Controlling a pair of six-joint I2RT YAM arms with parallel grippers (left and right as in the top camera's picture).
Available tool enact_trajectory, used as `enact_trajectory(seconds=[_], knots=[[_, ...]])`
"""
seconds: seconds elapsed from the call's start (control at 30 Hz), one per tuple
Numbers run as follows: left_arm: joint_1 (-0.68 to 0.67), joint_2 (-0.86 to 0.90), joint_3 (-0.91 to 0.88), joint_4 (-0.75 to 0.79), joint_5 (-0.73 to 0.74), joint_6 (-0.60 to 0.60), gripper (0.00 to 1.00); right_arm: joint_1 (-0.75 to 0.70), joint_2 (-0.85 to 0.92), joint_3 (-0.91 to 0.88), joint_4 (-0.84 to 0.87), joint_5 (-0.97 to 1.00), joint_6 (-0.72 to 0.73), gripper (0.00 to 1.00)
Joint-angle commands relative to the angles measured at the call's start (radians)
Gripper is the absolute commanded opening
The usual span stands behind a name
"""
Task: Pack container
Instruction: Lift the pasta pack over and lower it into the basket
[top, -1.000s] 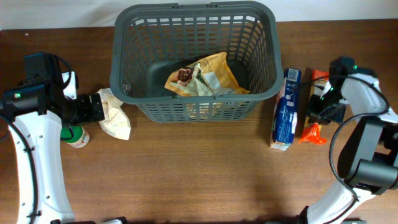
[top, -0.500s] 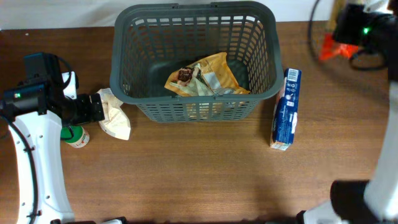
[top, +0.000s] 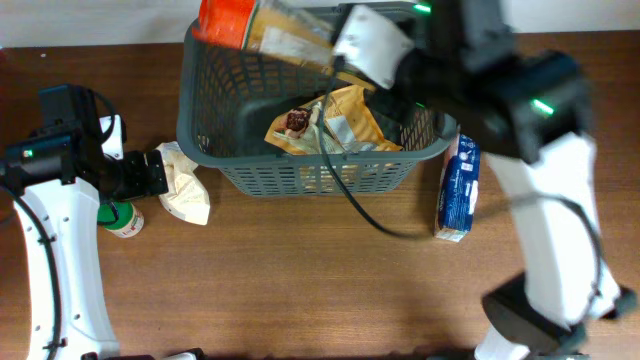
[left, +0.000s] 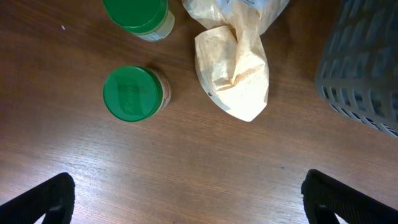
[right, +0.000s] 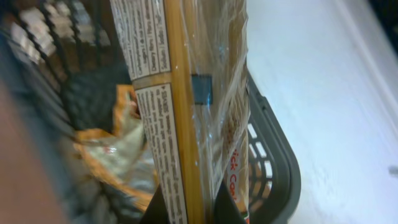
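Observation:
I should next lower my right gripper into the basket (top: 310, 178) and let go of the packet across the back part of the yellow snack bag.
The dark grey basket (top: 310, 178) stands at the back middle of the table. It holds a yellow crumpled snack bag (top: 330, 125). My right gripper (top: 335, 52) is above the basket, shut on a long clear and orange packet (top: 255, 25) that reaches over the basket's back left corner. In the right wrist view the packet (right: 180, 93) runs up from the fingers (right: 186, 208), with the basket rim (right: 273, 180) below. My left gripper (top: 160, 172) is open and empty left of the basket, high above two green-lidded jars and a pale crumpled bag.
A pale crumpled bag (left: 236, 68) lies left of the basket, next to two green-lidded jars (left: 130, 93) (left: 138, 14). A blue box (top: 460, 185) lies to the right of the basket. The basket's corner (left: 364, 68) shows in the left wrist view.
My right arm lifted the packet off the table at the right and swung it left over the basket. The left arm has not moved.

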Motion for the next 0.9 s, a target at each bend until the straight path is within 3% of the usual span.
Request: enact_trajectory(seconds=[0.0, 0.27, 0.5, 0.67, 0.7, 0.87], knots=[[0.005, 0.006, 0.012, -0.001, 0.007, 0.001, 0.99, -0.029, 0.055, 0.020, 0.085, 0.045, -0.087, 0.04], [0.005, 0.006, 0.012, -0.001, 0.007, 0.001, 0.99, -0.082, 0.290, 0.020, 0.135, 0.064, -0.129, 0.04], [0.005, 0.006, 0.012, 0.000, 0.007, 0.001, 0.99, -0.103, 0.425, 0.019, 0.135, 0.060, 0.019, 0.06], [0.005, 0.006, 0.012, -0.001, 0.007, 0.001, 0.99, -0.101, 0.458, 0.019, 0.135, 0.061, 0.150, 0.35], [0.005, 0.006, 0.012, -0.001, 0.007, 0.001, 0.99, -0.101, 0.457, 0.020, 0.135, 0.061, 0.182, 0.46], [0.005, 0.006, 0.012, 0.000, 0.007, 0.001, 0.99, -0.100, 0.360, 0.074, 0.075, 0.059, 0.372, 0.62]])
